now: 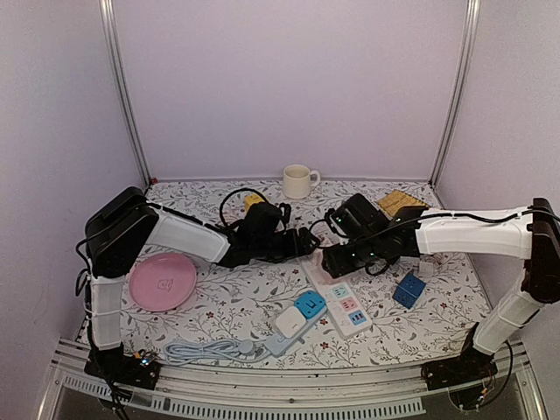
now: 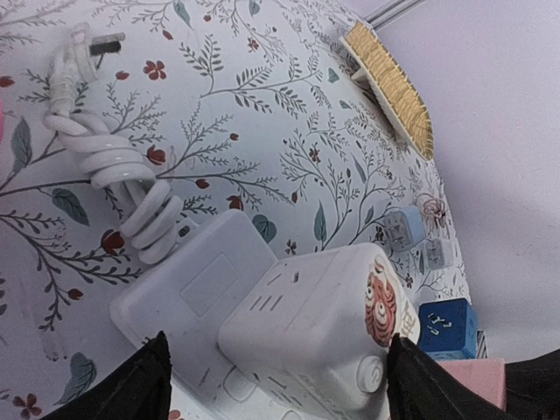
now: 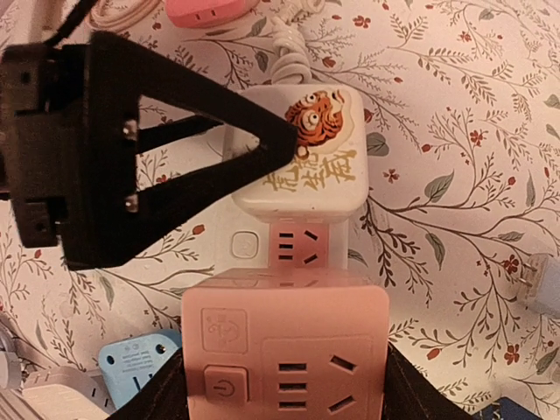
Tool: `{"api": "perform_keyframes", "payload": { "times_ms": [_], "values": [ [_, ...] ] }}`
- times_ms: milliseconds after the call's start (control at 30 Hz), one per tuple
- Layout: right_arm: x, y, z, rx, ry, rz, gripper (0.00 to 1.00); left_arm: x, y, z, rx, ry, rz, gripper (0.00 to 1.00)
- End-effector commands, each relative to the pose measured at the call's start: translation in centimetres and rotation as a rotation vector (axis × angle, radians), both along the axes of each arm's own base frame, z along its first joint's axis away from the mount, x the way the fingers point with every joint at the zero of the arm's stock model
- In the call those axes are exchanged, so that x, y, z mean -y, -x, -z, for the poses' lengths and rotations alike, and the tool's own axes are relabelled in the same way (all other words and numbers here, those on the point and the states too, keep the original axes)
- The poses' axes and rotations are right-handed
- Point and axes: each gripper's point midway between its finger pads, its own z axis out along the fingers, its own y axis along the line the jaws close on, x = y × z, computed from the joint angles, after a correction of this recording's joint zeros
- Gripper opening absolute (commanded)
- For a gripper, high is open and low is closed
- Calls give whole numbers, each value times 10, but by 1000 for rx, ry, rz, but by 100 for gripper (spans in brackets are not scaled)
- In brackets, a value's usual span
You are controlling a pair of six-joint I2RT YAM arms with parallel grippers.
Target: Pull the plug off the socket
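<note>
The tabletop by the pale-blue cube is clear, so my right gripper will next move off the power strip to the right in the top view and lower to release there.
A white power strip lies mid-table. A white cube adapter with a tiger sticker is plugged into it, and a pink cube adapter is held above the strip just in front of it. My left gripper is open and straddles the white tiger adapter. Its right finger is at the cube's edge and its left finger stands a little off. My right gripper is shut on the pink adapter, a finger on each side. The pink adapter's pins are hidden.
A second strip with a blue adapter and a coiled white cable lie near the front. A pink plate is at the left, a blue cube at the right, and a mug and a yellow scrubber at the back.
</note>
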Motion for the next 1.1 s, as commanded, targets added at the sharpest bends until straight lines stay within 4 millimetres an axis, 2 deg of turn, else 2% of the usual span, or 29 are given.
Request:
{"api": "perform_keyframes", "payload": {
  "times_ms": [0,133,200,400,567,667,767,900,1067],
  "values": [
    [-9,-8,-47,97,-101,-10,25,-50,34,90,-180,-290,-15,84],
    [6,-15,-49,87,-127,22,25,-47,32,80,-164,-277,-12,84],
    [18,-23,-53,85,-160,52,25,-42,29,69,-146,-259,1,84],
    [51,-58,-72,84,-346,101,25,-17,17,16,-53,-212,57,84],
    [70,-90,-72,78,-452,127,25,-6,12,-23,7,-182,80,84],
    [80,-108,-65,66,-488,146,25,-9,16,-34,20,-176,84,84],
    [89,-123,-59,49,-537,159,26,-16,23,-53,43,-155,80,84],
    [95,-142,-40,4,-563,184,26,-28,31,-64,59,-149,60,84],
    [101,-159,-14,-55,-589,216,26,-41,43,-67,55,-135,40,84]
  ]
}}
